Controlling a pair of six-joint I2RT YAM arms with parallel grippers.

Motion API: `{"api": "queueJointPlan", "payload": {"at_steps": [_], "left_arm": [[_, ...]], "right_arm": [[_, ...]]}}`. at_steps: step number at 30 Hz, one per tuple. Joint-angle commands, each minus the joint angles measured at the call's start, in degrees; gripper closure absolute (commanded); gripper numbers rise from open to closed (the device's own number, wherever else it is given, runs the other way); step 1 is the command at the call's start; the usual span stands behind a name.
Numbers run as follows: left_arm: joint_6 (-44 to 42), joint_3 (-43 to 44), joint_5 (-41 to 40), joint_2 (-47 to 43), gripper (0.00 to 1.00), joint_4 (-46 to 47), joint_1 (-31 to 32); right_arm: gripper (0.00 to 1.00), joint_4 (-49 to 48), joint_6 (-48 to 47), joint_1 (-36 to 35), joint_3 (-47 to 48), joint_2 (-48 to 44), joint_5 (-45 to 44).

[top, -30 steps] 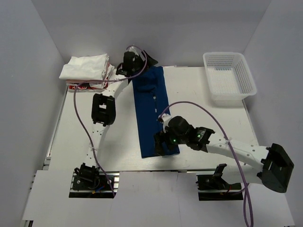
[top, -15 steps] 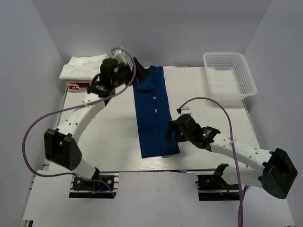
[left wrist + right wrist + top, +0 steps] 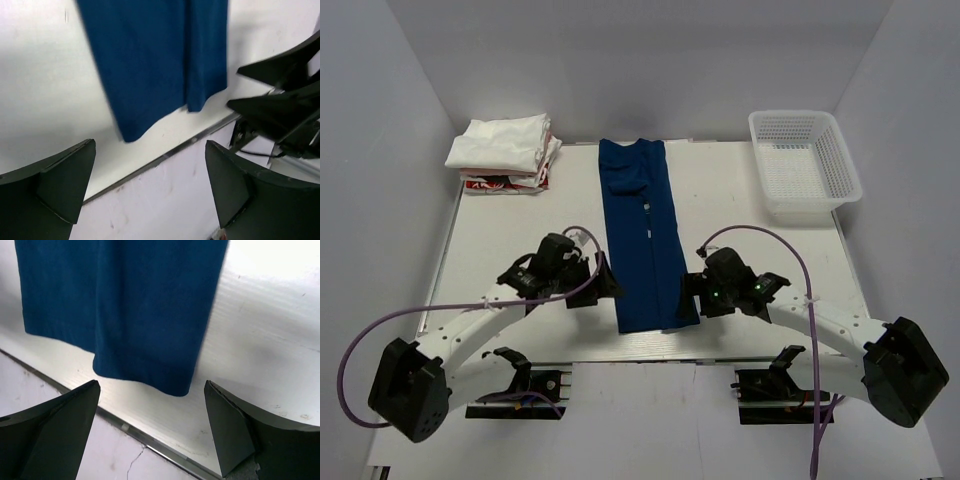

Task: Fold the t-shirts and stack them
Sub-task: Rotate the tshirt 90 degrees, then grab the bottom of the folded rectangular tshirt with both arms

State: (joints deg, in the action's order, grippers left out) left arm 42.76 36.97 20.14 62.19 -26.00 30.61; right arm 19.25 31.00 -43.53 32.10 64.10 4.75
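The left gripper should next move down and back toward its base onto the near corner of the navy shirt's hem, because that corner is not yet between its open fingers.
A navy blue t-shirt lies folded into a long narrow strip down the middle of the table, its hem at the near edge. It also shows in the left wrist view and the right wrist view. My left gripper is open just left of the hem and holds nothing. My right gripper is open just right of the hem, also holding nothing. Folded white t-shirts sit stacked at the far left on a red-printed one.
A white mesh basket stands at the far right corner. The metal front edge of the table runs just below the shirt's hem. The right arm's fingers show at the right of the left wrist view.
My left arm has swung back from the shirt's far end to the left of its near hem. My right gripper has come off the near corner to the hem's right side.
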Motion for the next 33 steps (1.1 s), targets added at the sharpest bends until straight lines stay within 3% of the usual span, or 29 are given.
{"api": "queueJointPlan", "payload": {"at_steps": [1, 9, 10, 13, 16, 17, 19, 22, 23, 25, 26, 29, 33], "left_arm": [[2.8, -6.5, 3.2, -0.5, 0.0, 2.0, 1.7], [3.3, -7.8, 3.8, 9.4, 0.05, 7.5, 7.4], [3.3, -7.8, 3.8, 11.8, 0.17, 8.6, 7.4], [2.8, -7.3, 3.8, 15.4, 0.26, 9.8, 8.0], [3.3, -7.3, 4.5, 19.0, 0.44, 11.7, 8.5], [3.3, -7.3, 4.5, 20.1, 0.55, 11.7, 8.5], [3.3, -7.3, 4.5, 20.1, 0.63, 11.0, 9.1], [3.3, -6.7, 1.8, 20.6, 0.81, 10.3, 9.1], [3.3, -6.7, 1.2, 20.6, 0.9, 10.3, 9.1], [3.3, -5.6, 1.2, 21.7, 1.0, 10.3, 9.1], [3.3, -5.6, 1.2, 21.7, 1.0, 9.7, 9.1], [3.3, -4.9, 1.2, 21.7, 1.0, 9.7, 9.1], [2.8, -4.7, 2.1, 18.6, 1.0, 10.2, 9.1]], "right_arm": [[0.1, -1.4, -1.0, 1.0, -1.2, -0.2, 4.4], [0.1, -3.7, 1.5, 2.8, -3.0, 0.2, 6.2], [0.1, -4.0, 2.0, 2.8, -3.6, 0.3, 6.5], [0.1, -5.4, 3.4, 3.7, -4.8, 0.9, 6.4], [0.1, -7.6, 4.9, 4.2, -6.7, 0.9, 7.7], [0.1, -7.7, 5.5, 4.7, -7.1, 0.9, 8.1], [0.12, -8.9, 5.6, 5.1, -8.2, 0.9, 8.7], [0.22, -9.1, 5.6, 5.6, -8.5, 1.3, 8.9], [0.35, -9.1, 5.6, 5.6, -8.5, 1.4, 9.1], [0.52, -8.5, 5.8, 6.2, -8.4, 1.6, 9.2], [0.62, -7.9, 5.6, 6.2, -8.3, 1.6, 9.0], [0.75, -6.5, 5.8, 6.4, -8.3, 0.7, 9.0], [1.0, -8.8, 4.2, 6.4, -7.9, -0.9, 8.5]]}}
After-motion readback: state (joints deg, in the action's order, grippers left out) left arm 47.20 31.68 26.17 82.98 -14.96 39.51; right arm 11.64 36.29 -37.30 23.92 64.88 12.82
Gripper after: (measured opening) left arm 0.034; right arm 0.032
